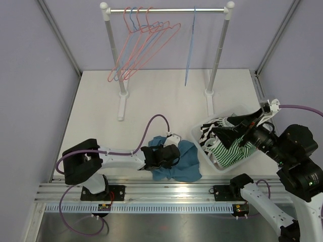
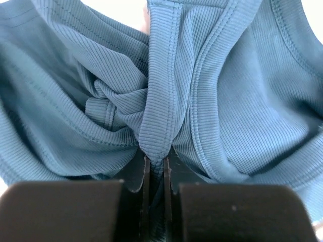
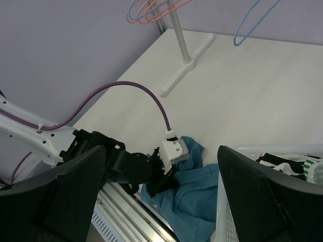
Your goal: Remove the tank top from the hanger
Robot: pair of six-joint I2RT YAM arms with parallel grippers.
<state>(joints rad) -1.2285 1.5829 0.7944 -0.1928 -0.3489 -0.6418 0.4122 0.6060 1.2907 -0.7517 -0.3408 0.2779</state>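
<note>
The left gripper rises over the white bin next, then lowers the tank top onto the striped clothes (image 1: 225, 143), since the tank top is off any hanger.
The blue ribbed tank top (image 1: 185, 162) lies crumpled on the white table near the front edge, off any hanger. My left gripper (image 1: 175, 155) reaches low over its left side. In the left wrist view the jaws (image 2: 156, 162) are shut on a folded band of the tank top (image 2: 227, 101). A bare blue hanger (image 1: 190, 48) hangs alone on the rail. My right gripper (image 1: 233, 128) hovers open above the bin, holding nothing. From the right wrist view its open fingers (image 3: 75, 186) frame the tank top (image 3: 207, 189) and the left gripper (image 3: 166, 174).
A white bin (image 1: 201, 143) with striped clothes stands at the right front. Several pink and blue hangers (image 1: 144, 48) hang bunched at the left of the rack (image 1: 166, 10), whose two posts stand on the table's far half. A purple cable (image 1: 151, 123) loops over the left arm.
</note>
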